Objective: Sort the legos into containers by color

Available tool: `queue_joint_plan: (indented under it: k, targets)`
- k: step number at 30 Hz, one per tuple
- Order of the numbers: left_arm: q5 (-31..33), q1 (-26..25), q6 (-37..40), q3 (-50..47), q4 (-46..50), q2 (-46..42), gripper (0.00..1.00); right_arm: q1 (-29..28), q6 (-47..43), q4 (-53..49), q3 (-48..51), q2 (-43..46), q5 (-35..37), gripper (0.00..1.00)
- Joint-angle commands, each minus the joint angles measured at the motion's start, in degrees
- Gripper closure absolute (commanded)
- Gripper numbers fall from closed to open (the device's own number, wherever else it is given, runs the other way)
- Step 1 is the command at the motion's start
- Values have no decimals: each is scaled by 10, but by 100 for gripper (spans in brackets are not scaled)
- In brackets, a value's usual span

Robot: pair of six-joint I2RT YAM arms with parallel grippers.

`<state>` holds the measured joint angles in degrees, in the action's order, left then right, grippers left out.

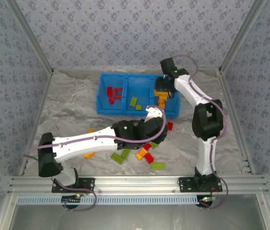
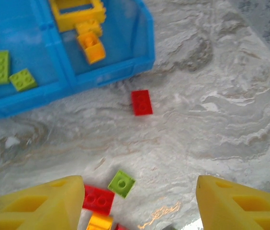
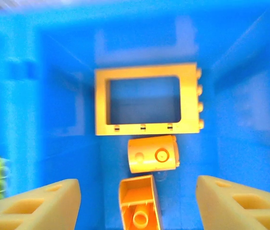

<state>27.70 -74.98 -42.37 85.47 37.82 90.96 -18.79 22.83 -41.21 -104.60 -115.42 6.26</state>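
The lone red brick [image 1: 170, 126] lies on bare marble outside the tray [image 1: 104, 106], so I should reach my left gripper outward and down over it, then close across its sides.
The blue tray [image 1: 104, 106] holds red legos [image 1: 113, 93] in its left compartment, green ones [image 1: 134, 102] in the middle and orange ones [image 1: 162, 101] in the right. My right gripper [image 1: 162, 90] hangs open over the right compartment. Below it lie an orange frame [image 3: 144, 127], a rounded orange brick [image 3: 153, 153] and an upturned orange brick [image 3: 137, 203], which neither finger touches. My left gripper [image 2: 140, 206] is open and empty above loose legos: a small green one [image 2: 121, 183], a red one [image 2: 98, 199] and an orange one [image 2: 99, 221]. A lone red brick [image 2: 141, 102] lies near the tray [image 2: 101, 74].
More loose bricks lie on the marbled table in front of the tray: green [image 1: 120, 156], orange [image 1: 142, 153], green [image 1: 158, 166] and orange [image 1: 89, 155] beside the left arm. Patterned walls and metal rails border the table.
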Motion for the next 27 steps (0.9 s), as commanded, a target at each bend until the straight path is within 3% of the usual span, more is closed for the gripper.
queue_joint_plan:
  k: [1, 4, 9, 13, 17, 21, 27]
  targets:
    - [-28, 27, -108, -32, 39, -38, 37, -15, -14, 19, 39, 119, 45, 35]
    - [-62, 44, -120, -45, 18, -37, 41, -43, -14, 58, 136, 233, 88, 36]
    - [-89, 53, -56, -3, 14, 43, 42, -102, 15, 96, 340, 488, 145, 37]
    - [-109, 66, -13, 46, -14, 143, 39, -171, 52, 35, 478, 712, 175, 37]
    - [-127, 76, 6, 135, -3, 255, 35, -240, 112, -89, 530, 887, 207, 39]
    - [-119, 82, 20, 215, 7, 340, 33, -255, 128, -182, 510, 966, 211, 37]
    - [-125, 106, 29, 330, 51, 439, 31, -254, 120, -185, 481, 949, 193, 35]
